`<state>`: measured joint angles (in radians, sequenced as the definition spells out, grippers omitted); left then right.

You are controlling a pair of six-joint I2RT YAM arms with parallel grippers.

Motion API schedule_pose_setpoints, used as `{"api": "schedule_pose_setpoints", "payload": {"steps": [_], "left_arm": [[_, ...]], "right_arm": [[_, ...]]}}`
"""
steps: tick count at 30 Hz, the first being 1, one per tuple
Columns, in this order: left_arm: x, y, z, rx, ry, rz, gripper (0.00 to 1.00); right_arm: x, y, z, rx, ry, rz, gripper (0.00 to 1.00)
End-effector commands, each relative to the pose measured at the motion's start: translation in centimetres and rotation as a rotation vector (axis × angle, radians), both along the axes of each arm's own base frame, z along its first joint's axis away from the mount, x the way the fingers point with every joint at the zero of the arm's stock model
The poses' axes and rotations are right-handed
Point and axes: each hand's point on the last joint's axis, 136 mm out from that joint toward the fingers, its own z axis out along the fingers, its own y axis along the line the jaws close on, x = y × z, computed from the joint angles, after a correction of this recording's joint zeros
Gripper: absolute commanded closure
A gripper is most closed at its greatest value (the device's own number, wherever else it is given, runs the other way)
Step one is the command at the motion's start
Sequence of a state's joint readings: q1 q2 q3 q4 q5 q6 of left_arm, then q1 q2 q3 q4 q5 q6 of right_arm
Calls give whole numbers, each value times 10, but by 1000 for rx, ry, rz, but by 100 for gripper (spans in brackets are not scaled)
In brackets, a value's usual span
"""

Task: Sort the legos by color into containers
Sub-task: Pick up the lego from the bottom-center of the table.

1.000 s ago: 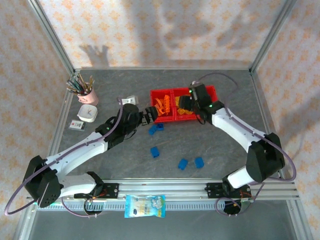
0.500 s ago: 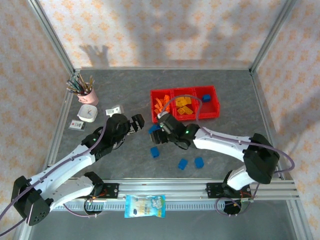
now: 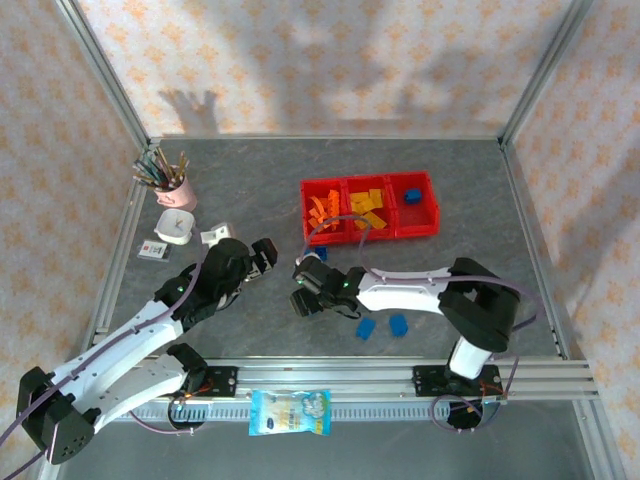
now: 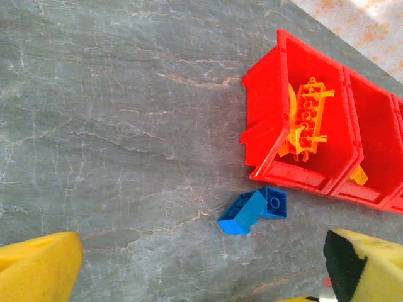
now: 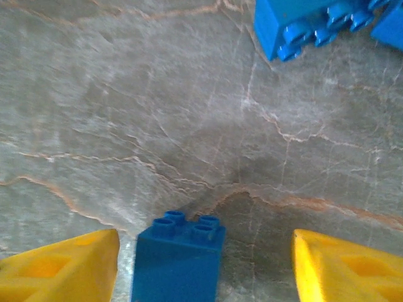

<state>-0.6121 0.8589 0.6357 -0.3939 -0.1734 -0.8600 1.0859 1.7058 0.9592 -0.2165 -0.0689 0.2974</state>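
I will lower my right gripper slightly next and close it across opposite sides of the blue lego, because the brick lying on its side is just below it, already between the open fingers.
Three joined red containers (image 3: pixel 397 226) stand at the back. The left one holds orange legos (image 3: pixel 322 211), the middle one yellow legos (image 3: pixel 366 208), the right one a blue lego (image 3: pixel 412 196). My right gripper (image 3: pixel 305 298) is open low over the table, straddling a blue lego (image 5: pixel 179 259) that lies on its side close to its left finger (image 5: pixel 60 269). Two blue legos (image 4: pixel 254 211) lie just in front of the left container (image 4: pixel 267 135). My left gripper (image 3: pixel 263 251) hangs open and empty to their left. Two more blue legos (image 3: pixel 366 327) (image 3: pixel 398 323) lie nearer the front.
A pink cup of pencils (image 3: pixel 166 180), a white dish (image 3: pixel 175 226), a small white box (image 3: pixel 215 236) and a card (image 3: pixel 152 249) stand at the left. A snack packet (image 3: pixel 290 412) lies on the front rail. Metal frame posts bound the table.
My right arm swung from the containers down to the table and now straddles a blue lego. My left arm drew back left and toward the front, away from the containers.
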Motion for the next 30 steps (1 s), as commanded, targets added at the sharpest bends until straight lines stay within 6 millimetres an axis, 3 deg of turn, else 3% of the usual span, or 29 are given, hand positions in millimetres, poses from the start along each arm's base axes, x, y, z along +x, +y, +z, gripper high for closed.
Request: {"api": "schedule_pose_setpoints", "payload": {"steps": [1, 10, 17, 24, 27, 30], "left_arm": [[0, 11, -2, 14, -1, 47, 1], [-1, 13, -4, 15, 5, 50, 1], [1, 11, -2, 8, 1, 46, 1], [7, 4, 7, -11, -8, 33, 1], [12, -4, 16, -27, -20, 3, 1], [17, -12, 24, -46, -38, -21, 1]], "right_arm": [[8, 2, -3, -28, -31, -28, 32], [7, 0, -16, -61, -11, -34, 48], [7, -1, -8, -48, -20, -45, 68], [17, -1, 19, 12, -55, -87, 77], [29, -7, 38, 51, -65, -126, 77], [51, -26, 56, 70, -85, -199, 77]]}}
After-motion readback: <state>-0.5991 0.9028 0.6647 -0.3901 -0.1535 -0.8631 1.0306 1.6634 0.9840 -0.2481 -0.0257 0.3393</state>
